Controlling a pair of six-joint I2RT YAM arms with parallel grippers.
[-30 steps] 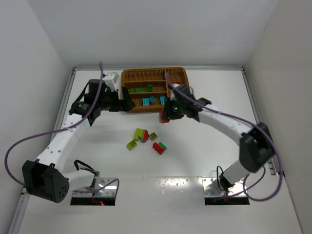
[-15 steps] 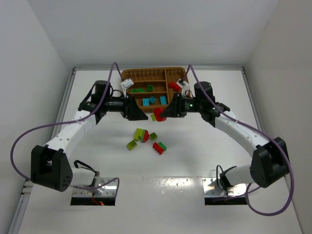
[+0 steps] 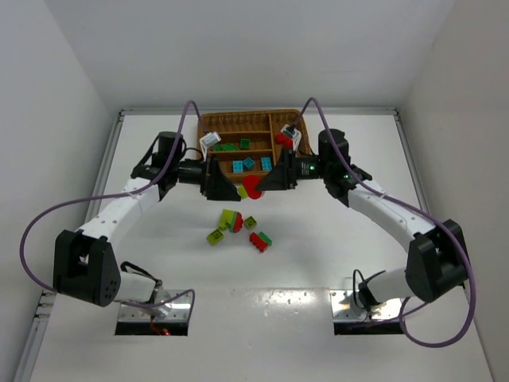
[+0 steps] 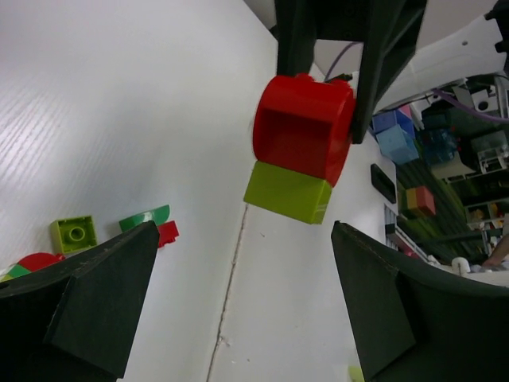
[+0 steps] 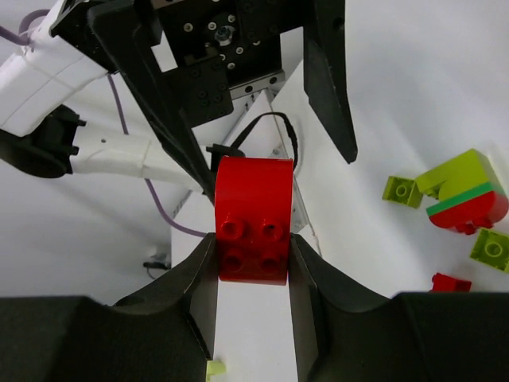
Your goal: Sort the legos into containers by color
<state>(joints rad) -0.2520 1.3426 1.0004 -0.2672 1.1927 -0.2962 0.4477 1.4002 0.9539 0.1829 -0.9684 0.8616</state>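
Next, my right gripper should move outward and turn down over the tray's end section (image 3: 281,150) to release the red brick there, since that section already holds red bricks.
My right gripper (image 3: 261,184) is shut on a red rounded brick (image 3: 253,186), held in the air in front of the wicker tray (image 3: 238,117). A lime brick (image 3: 242,192) is stuck to it. In the right wrist view the red brick (image 5: 253,219) is pinched between both fingers of the right gripper (image 5: 253,248). My left gripper (image 3: 235,189) is open and faces it, a short way off. In the left wrist view the red brick (image 4: 306,127) and lime brick (image 4: 288,193) hang beyond the spread left gripper (image 4: 244,231).
Loose bricks lie on the table below: a lime one (image 3: 215,235), a lime-green-red stack (image 3: 232,220), another lime one (image 3: 250,222) and a red-green one (image 3: 259,240). The tray holds green (image 3: 245,143), cyan (image 3: 249,164) and red (image 3: 284,140) bricks.
Both arms have swung to face each other in front of the tray. My right gripper has lifted the red brick with the lime one on it. In the last half second little moved.
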